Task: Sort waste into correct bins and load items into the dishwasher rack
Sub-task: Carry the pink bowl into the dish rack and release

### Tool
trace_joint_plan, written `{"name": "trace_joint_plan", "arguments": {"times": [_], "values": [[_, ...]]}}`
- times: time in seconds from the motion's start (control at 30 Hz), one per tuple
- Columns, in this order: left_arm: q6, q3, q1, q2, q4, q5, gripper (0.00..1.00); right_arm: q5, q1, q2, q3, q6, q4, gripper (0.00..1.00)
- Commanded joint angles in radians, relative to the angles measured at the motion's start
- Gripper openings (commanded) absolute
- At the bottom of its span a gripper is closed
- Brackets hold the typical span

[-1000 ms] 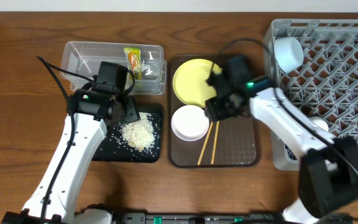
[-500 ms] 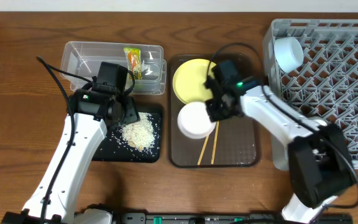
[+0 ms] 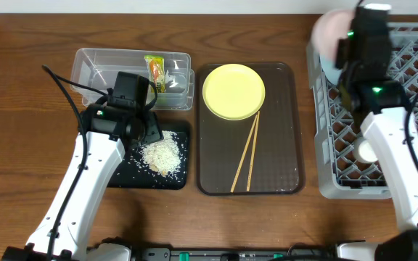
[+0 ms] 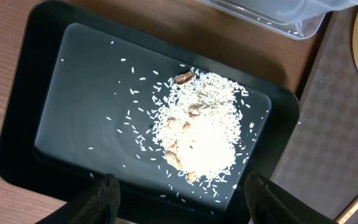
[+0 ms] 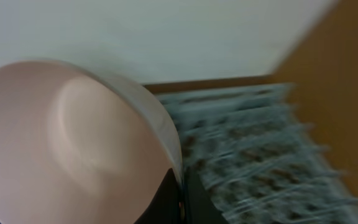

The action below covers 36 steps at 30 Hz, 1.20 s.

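Note:
My right gripper holds the bowl (image 3: 329, 32) and will next shift and bring it down beside another bowl into free far rows of the rack (image 3: 412, 72). Those rows are below my gripper, to its right in the overhead view.
My right gripper (image 3: 354, 51) is shut on the rim of the white bowl (image 3: 329, 32) and holds it, blurred, over the far left corner of the grey dishwasher rack (image 3: 412, 72). In the right wrist view the bowl (image 5: 73, 137) fills the left side, with the jaws (image 5: 180, 199) pinching its edge. My left gripper (image 3: 147, 130) is open over the black tray (image 3: 122, 174), above the rice scraps (image 3: 160, 154). The left wrist view shows its fingers (image 4: 185, 205) apart at the near rim of the tray (image 4: 61, 74), with the rice (image 4: 201, 127) beyond them. The yellow plate (image 3: 234, 91) and chopsticks (image 3: 247, 154) lie on the brown tray (image 3: 281, 174).
The clear tub (image 3: 93, 61) stands behind the black tray and holds the green-and-yellow wrapper (image 3: 155, 70). A small white round item (image 3: 367, 150) sits in the rack below my right arm. The rack fills the right side of the table.
My right gripper has lifted the white bowl off the brown tray and carried it right and back to the rack's far left corner. The left arm has not moved.

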Motion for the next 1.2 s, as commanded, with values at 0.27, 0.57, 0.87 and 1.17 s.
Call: {"name": "trace_joint_plan", "arguments": {"times": [0.27,0.57,0.87,1.17], "values": [[-0.003,0.006,0.006,0.000,0.003,-0.019,0.68,0.270,-0.230,0.212,0.002,-0.375,0.390,0.01],[-0.003,0.006,0.006,0.000,0.007,-0.019,0.68,0.275,-0.259,0.388,0.002,-0.500,0.537,0.01],[-0.003,0.006,0.006,0.000,0.011,-0.019,0.68,0.281,-0.225,0.467,0.002,-0.459,0.521,0.01],[-0.003,0.006,0.006,0.000,0.010,-0.019,0.68,0.303,-0.157,0.467,0.002,-0.399,0.356,0.01]]}}
